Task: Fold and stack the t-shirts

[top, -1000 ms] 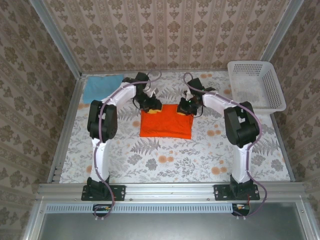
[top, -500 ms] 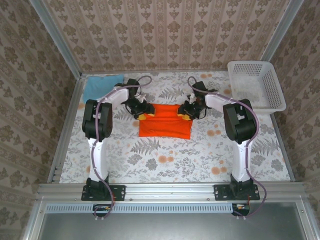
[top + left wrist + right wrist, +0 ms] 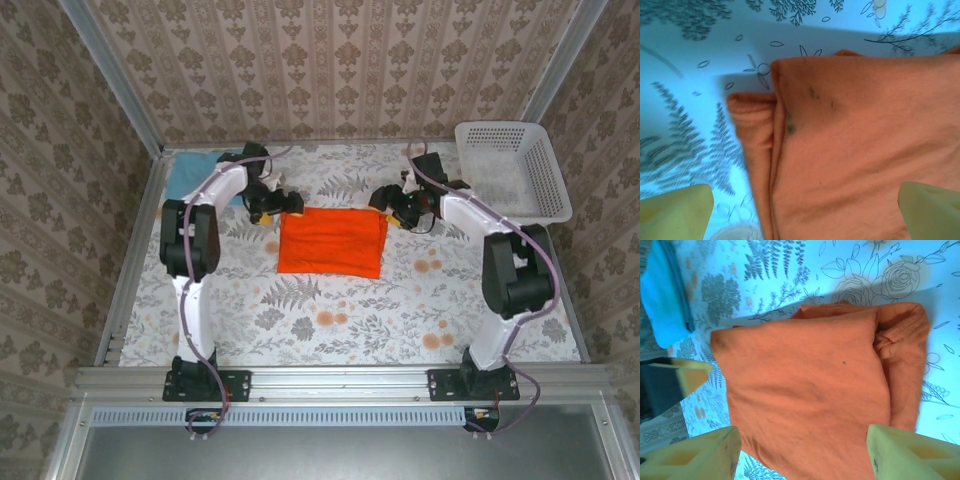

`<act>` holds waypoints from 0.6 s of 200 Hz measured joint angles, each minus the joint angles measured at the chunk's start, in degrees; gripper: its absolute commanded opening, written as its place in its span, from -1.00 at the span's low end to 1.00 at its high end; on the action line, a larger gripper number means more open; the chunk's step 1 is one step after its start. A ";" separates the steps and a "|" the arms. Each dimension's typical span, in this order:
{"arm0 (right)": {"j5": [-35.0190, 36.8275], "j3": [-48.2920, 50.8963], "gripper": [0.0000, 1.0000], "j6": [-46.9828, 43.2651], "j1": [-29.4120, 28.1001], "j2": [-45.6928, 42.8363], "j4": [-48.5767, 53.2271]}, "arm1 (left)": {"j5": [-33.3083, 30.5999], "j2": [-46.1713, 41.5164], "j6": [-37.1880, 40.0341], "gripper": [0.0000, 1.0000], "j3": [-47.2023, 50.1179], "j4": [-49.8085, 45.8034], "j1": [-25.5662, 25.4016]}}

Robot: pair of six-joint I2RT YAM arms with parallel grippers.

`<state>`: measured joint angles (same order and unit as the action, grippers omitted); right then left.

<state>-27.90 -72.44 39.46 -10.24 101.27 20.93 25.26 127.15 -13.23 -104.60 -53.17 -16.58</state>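
Observation:
The layered side edge (image 3: 284,221) of the orange t-shirt (image 3: 332,242) is between the open yellow fingers, so my left gripper should next move down onto it by the shirt's stained far corner.
The orange t-shirt (image 3: 332,242) lies folded into a flat rectangle in the middle of the table. It shows close up in the left wrist view (image 3: 855,145) and in the right wrist view (image 3: 810,390). My left gripper (image 3: 283,208) hovers at its back left corner, open (image 3: 805,215), with nothing between the yellow fingers (image 3: 677,212). At the back right corner my right gripper (image 3: 388,203) is also open (image 3: 802,455) and empty. The light blue t-shirt (image 3: 195,175) lies folded at the back left of the table (image 3: 662,300).
A white lattice basket (image 3: 545,170) stands at the back right corner. The table (image 3: 400,310) has a floral cloth and metal rails along its sides. Patterned walls close in the back and sides.
Both grippers have opened and let go of the orange t-shirt's back corners. The left one drew away leftward, the right one rightward, and the shirt now lies flat.

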 measured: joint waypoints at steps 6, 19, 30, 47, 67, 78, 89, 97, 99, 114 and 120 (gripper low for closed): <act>0.35 0.87 0.40 0.02 0.22 -1.25 -0.22 | -0.46 1.42 0.17 0.86 -1.11 -0.50 -0.48; 0.81 2.78 0.40 0.02 0.94 -3.45 -0.57 | -2.49 4.11 0.70 0.84 -2.86 -1.38 -1.49; 1.22 4.31 0.40 0.02 1.62 -4.59 -0.63 | -4.11 4.92 0.92 0.80 -4.42 -2.67 -2.03; 1.88 6.25 0.41 0.00 2.34 -5.51 -0.63 | -6.27 5.09 1.36 0.65 -4.83 -3.02 -2.62; 2.38 8.20 0.40 -0.02 2.86 -6.21 -0.57 | -7.93 5.14 1.33 0.42 -4.55 -2.73 -2.91; 2.58 8.85 0.41 -0.02 2.86 -6.69 -0.28 | -8.68 5.16 0.90 0.34 -4.24 -2.47 -2.89; 2.73 9.33 0.41 -0.04 2.86 -7.26 0.02 | -9.44 5.18 0.63 0.29 -4.15 -2.32 -3.02; 2.89 9.60 0.41 -0.04 2.86 -7.74 0.11 | -10.08 5.18 0.31 0.25 -4.15 -2.27 -3.26; 2.95 9.64 0.41 -0.04 2.86 -7.87 0.13 | -10.34 5.20 0.26 0.24 -4.15 -2.27 -3.30; 3.23 10.01 0.41 -0.07 2.86 -8.90 0.39 | -12.35 5.22 -0.39 0.13 -4.17 -2.16 -4.02; 3.34 10.08 0.41 -0.07 2.86 -9.22 0.50 | -13.27 5.25 -0.70 0.11 -4.20 -2.14 -4.31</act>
<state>-24.56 -62.37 39.40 -7.38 92.05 21.43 11.99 132.40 -13.93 -108.79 -55.31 -20.88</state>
